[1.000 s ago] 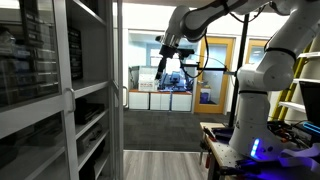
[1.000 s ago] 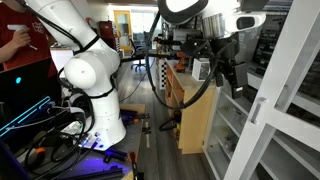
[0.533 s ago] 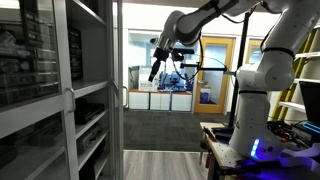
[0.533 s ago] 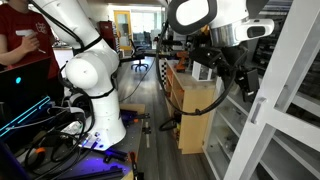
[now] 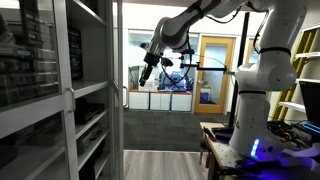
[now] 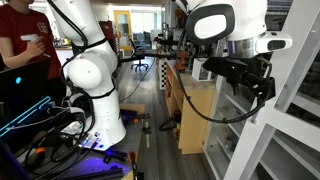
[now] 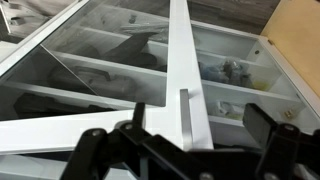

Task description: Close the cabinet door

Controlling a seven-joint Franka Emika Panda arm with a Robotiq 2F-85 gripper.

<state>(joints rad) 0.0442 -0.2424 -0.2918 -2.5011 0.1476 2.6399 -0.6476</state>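
Note:
My gripper is spread open and lined up with the door's bar handle (image 7: 186,120), but the handle is still beyond my fingers, so next my gripper should reach outward and slightly down around it and close.
The cabinet has white-framed glass doors and shelves behind them. In an exterior view the door's frame (image 5: 117,90) stands at the left, with a vertical handle (image 5: 70,112). In the other exterior view a white door frame (image 6: 292,90) fills the right side. In the wrist view the white stile (image 7: 179,50) and its bar handle (image 7: 184,115) lie straight ahead. My gripper (image 5: 147,73) hangs in the air beside the door, also seen close to the frame (image 6: 264,90). Its dark fingers (image 7: 190,150) are spread apart and hold nothing.
A person in a red shirt (image 6: 20,40) stands behind the robot base (image 6: 95,85). A wooden cabinet (image 6: 195,120) stands beside the shelves. White bins (image 5: 160,100) line the far wall, and a cluttered table (image 5: 215,140) sits by the base.
The arm has swung the gripper toward the cabinet door: leftward in one exterior view, rightward and closer to the white frame in the other.

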